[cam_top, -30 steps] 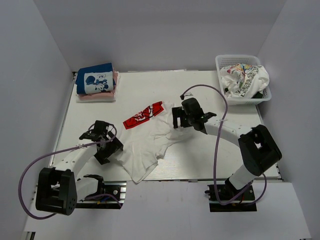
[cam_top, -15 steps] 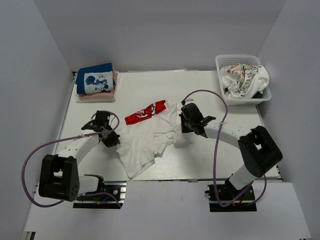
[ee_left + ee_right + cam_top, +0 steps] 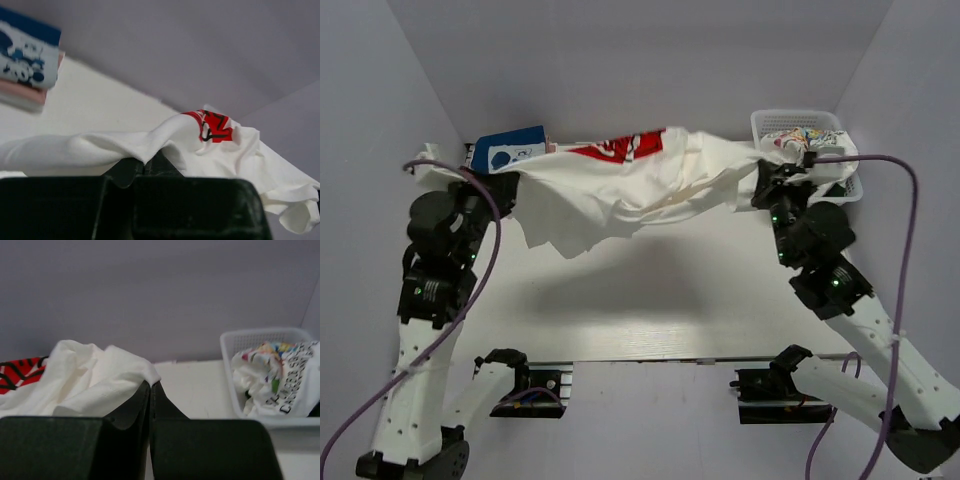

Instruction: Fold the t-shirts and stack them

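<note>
The robot will move its left gripper outward and slightly down, then let go of the white t-shirt's edge while still high over the table, because the white t-shirt (image 3: pixel 640 190) hangs creased above open table.
A large white t-shirt (image 3: pixel 640 190) with a red print hangs stretched in the air between my two raised arms, above the table. My left gripper (image 3: pixel 498 190) is shut on its left edge. In the left wrist view the cloth (image 3: pixel 225 155) is pinched at the closed fingertips of the left gripper (image 3: pixel 142 162). My right gripper (image 3: pixel 762 182) is shut on the shirt's right edge. The right wrist view shows that gripper (image 3: pixel 150 383) closed on a fold of the shirt (image 3: pixel 85 375). At the back left lies a folded blue t-shirt (image 3: pixel 510 150) with a mouse panel, on top of a pink one (image 3: pixel 551 150).
A white mesh basket (image 3: pixel 790 116) stands at the back right and holds a crumpled t-shirt with colourful prints (image 3: pixel 820 150); its wall (image 3: pixel 231 357) is close to the right of my right gripper. Grey walls close in the table on three sides.
Both arms have risen from the table and carried the white t-shirt up with them. It lay on the table before; now it hangs spread between the two shut grippers.
</note>
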Motion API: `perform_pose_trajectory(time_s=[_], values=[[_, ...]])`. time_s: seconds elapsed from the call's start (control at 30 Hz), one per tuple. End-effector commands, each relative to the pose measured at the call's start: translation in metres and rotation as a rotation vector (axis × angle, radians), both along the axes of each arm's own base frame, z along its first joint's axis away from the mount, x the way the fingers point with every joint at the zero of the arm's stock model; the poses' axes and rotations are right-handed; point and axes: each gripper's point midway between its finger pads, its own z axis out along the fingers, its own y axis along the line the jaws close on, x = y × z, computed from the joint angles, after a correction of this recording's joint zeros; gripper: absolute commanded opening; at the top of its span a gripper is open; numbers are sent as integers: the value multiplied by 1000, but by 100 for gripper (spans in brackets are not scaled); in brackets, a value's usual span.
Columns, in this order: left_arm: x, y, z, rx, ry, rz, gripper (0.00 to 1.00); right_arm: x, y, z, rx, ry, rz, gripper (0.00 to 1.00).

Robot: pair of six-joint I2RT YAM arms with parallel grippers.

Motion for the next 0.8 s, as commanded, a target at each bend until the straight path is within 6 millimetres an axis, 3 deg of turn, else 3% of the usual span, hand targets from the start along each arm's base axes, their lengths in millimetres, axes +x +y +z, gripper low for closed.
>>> perform_pose_trajectory(time_s=[0.0,0.07,0.1,0.2,0.27,0.33,0.4,0.43,0.5,0.53,0.57,0.63,0.67,0.7,0.73,0.77], values=[[-30,27,60,18,-173,109,0,-32,-51,91,72,-240,-140,0],[-52,31,91,22,-263,112,0,-45,-65,110,81,-285,-163,0],[-55,36,91,24,-249,136,0,-55,-72,120,90,-315,-167,0],[-65,45,98,30,-273,174,0,-64,-87,124,99,-335,-212,0],[-52,47,77,43,-217,193,0,-59,-87,109,87,-305,-234,0],[-21,45,40,65,-95,207,0,-49,-92,90,100,-246,-305,0],[5,43,6,86,26,222,0,-27,-86,45,44,-137,-373,0],[30,36,-39,121,166,195,0,-14,-80,20,25,-83,-386,0],[48,23,-84,123,292,127,0,4,-68,-43,-1,64,-379,0],[55,17,-118,131,365,99,0,13,-60,-75,-54,144,-370,0],[69,12,-149,140,435,82,14,20,-60,-94,-34,184,-372,0],[74,11,-195,163,556,78,40,31,-54,-177,-163,366,-363,0],[73,14,-213,175,632,91,70,31,-58,-200,-90,430,-400,0],[75,15,-240,189,726,100,80,35,-56,-214,-102,490,-416,0],[78,14,-243,194,750,100,90,26,-65,-242,-184,604,-453,32],[77,14,-249,192,778,103,97,31,-68,-239,-161,610,-485,48]])
